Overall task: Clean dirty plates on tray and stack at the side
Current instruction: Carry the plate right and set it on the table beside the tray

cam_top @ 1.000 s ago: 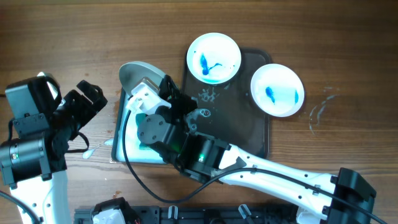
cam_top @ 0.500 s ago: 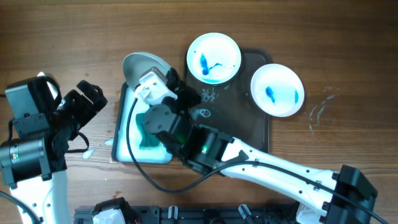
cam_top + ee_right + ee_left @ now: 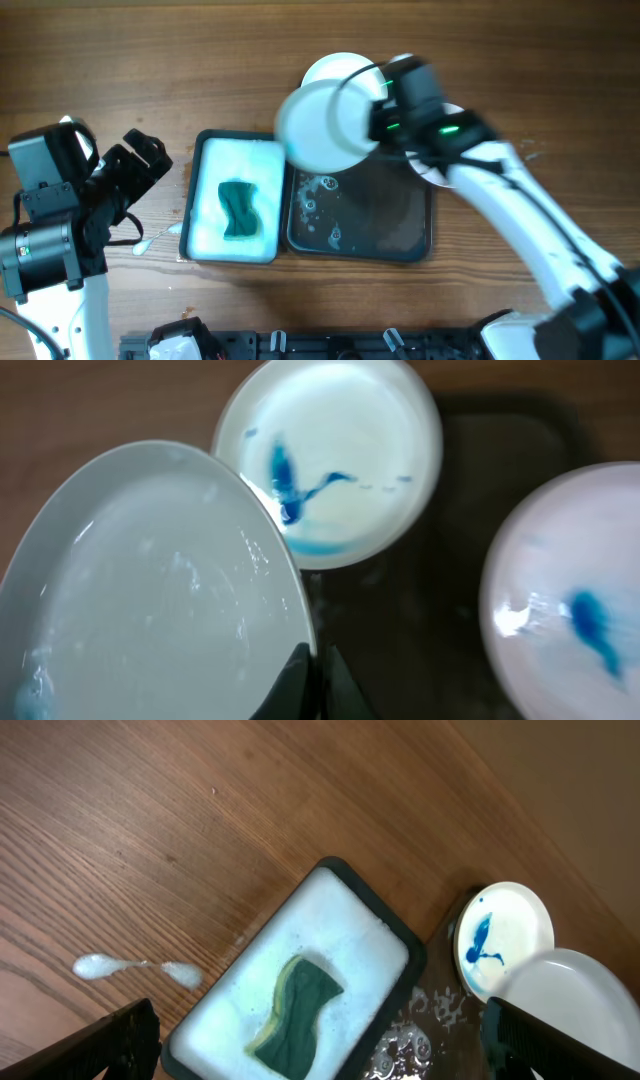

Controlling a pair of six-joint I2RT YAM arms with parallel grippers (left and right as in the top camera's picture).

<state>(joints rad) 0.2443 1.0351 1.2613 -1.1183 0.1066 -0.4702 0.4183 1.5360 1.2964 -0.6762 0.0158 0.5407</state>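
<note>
My right gripper carries the white plate to the right in the overhead view next. It then lowers the plate onto the empty wood beyond the second blue-smeared plate.
My right gripper (image 3: 315,660) is shut on the rim of a plain white plate (image 3: 150,590) and holds it in the air over the back left corner of the dark grey tray (image 3: 400,215); the plate also shows in the overhead view (image 3: 320,125). A plate with blue smears (image 3: 330,460) sits just behind it, on the tray's back edge. A second blue-smeared plate (image 3: 580,600) lies at the right, mostly hidden under my right arm in the overhead view. My left gripper (image 3: 148,155) is open and empty at the left, apart from everything.
A white tray (image 3: 205,160) with foam and a teal sponge (image 3: 238,208) stands left of the dark tray. The dark tray's floor is wet with suds (image 3: 320,205). Foam drips (image 3: 130,967) lie on the wood left of the sponge tray.
My right arm has swung up and right from over the sponge tray, carrying the white plate to the dark tray's back left corner. The sponge now lies uncovered. The left arm has not moved.
</note>
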